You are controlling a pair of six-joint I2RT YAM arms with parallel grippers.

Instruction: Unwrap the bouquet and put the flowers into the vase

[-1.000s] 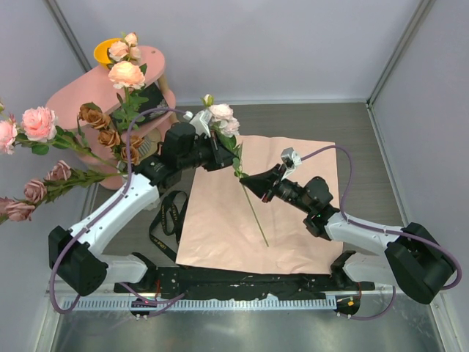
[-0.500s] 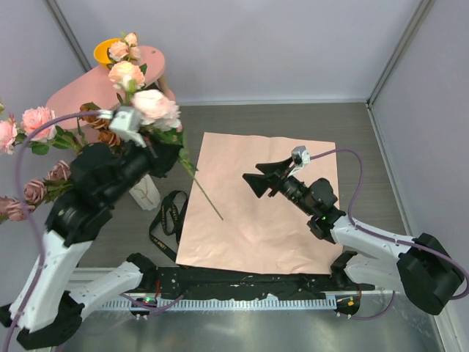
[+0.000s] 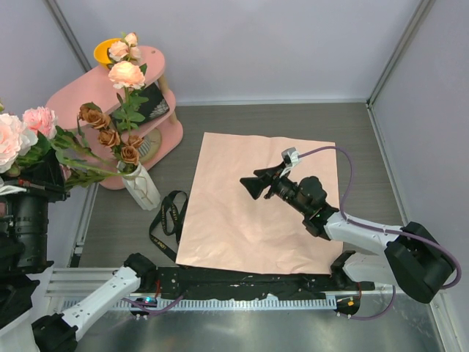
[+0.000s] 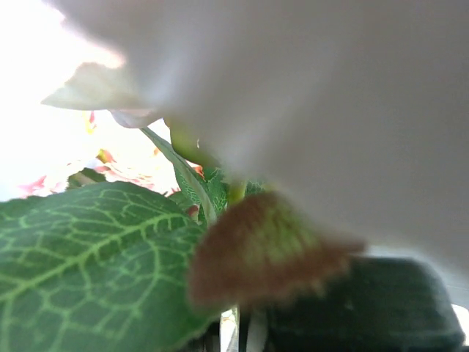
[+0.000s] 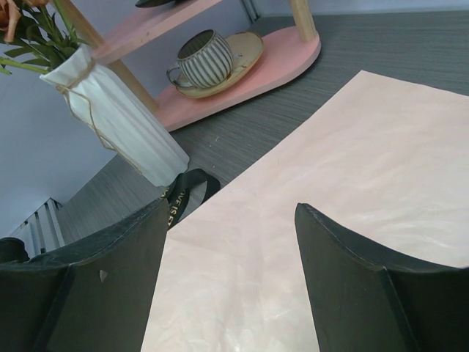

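My left gripper goes down and to the right in the top view to the vase's opening next. It releases the pale pink flower's stem there, because other flowers stand there.
The salmon-pink paper sheet lies flat and unwrapped on the table, and the black ribbon lies off its left edge. The white vase stands left of the sheet with several flowers in it. My left gripper is raised high at the far left, shut on the stem of a pale pink flower. In the left wrist view its leaves and petals hide the fingers. My right gripper hovers open over the sheet with nothing in it.
A pink tiered stand sits behind the vase, with an orange bowl on top and a striped cup on a saucer on its bottom tier. Grey walls close in the left, back and right sides.
The right gripper opened and let go of the stem. The left arm swung the pale pink flower from over the sheet to the far left and upward. The right arm stayed over the sheet.
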